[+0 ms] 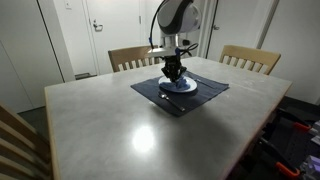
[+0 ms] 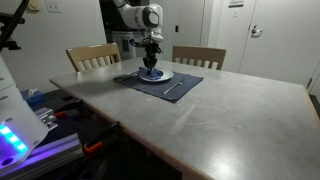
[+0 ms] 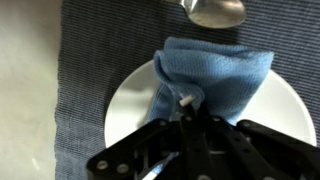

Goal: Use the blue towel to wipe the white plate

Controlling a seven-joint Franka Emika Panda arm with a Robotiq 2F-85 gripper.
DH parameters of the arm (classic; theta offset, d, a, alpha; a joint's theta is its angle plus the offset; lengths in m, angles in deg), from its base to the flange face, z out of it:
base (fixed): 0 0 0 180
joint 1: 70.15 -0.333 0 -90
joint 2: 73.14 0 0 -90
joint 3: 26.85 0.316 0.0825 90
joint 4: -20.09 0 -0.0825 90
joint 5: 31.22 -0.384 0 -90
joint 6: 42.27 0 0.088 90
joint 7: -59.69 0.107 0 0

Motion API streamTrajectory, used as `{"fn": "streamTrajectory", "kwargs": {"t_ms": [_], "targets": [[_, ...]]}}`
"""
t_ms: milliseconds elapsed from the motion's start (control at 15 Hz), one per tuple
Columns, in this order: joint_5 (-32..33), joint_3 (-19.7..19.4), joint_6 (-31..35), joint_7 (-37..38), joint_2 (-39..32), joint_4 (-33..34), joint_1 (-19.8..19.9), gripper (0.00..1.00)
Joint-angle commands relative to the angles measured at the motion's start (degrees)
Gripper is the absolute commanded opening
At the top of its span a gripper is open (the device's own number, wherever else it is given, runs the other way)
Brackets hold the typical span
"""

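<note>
My gripper will first lift the towel (image 3: 215, 72) off the plate (image 1: 190, 88), then go to the right in the wrist view to get past the placemat, where the table is bare.
The blue towel (image 3: 215, 72) is bunched on the white plate (image 3: 125, 105), which sits on a dark placemat (image 3: 95, 45). In the wrist view my gripper (image 3: 187, 112) is shut on the near edge of the towel and presses it onto the plate. In both exterior views the gripper (image 1: 174, 72) (image 2: 151, 62) points straight down onto the plate (image 1: 190, 88) (image 2: 164, 76) at the far middle of the table. The towel shows as a small blue patch under the fingers (image 1: 176, 85) (image 2: 150, 73).
A metal spoon (image 3: 215, 11) lies on the placemat (image 1: 150, 92) (image 2: 185, 88) just beyond the plate. A utensil (image 2: 172, 90) lies on the mat beside the plate. Two wooden chairs (image 1: 133, 57) (image 1: 250, 58) stand behind the grey table (image 1: 120, 130).
</note>
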State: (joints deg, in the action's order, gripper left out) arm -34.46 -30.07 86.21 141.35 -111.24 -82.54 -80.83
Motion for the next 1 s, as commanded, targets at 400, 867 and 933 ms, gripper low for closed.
{"fn": "streamTrajectory", "kwargs": {"t_ms": [400,867,933], "targets": [[4.6,0.8,0.1,-3.1,-2.7,14.2,-1.9,0.02],[1.5,6.0,-3.7,-14.6,-10.4,27.5,-1.9,0.02],[0.4,7.2,-6.6,-17.4,-11.1,28.5,-1.5,0.02]]}}
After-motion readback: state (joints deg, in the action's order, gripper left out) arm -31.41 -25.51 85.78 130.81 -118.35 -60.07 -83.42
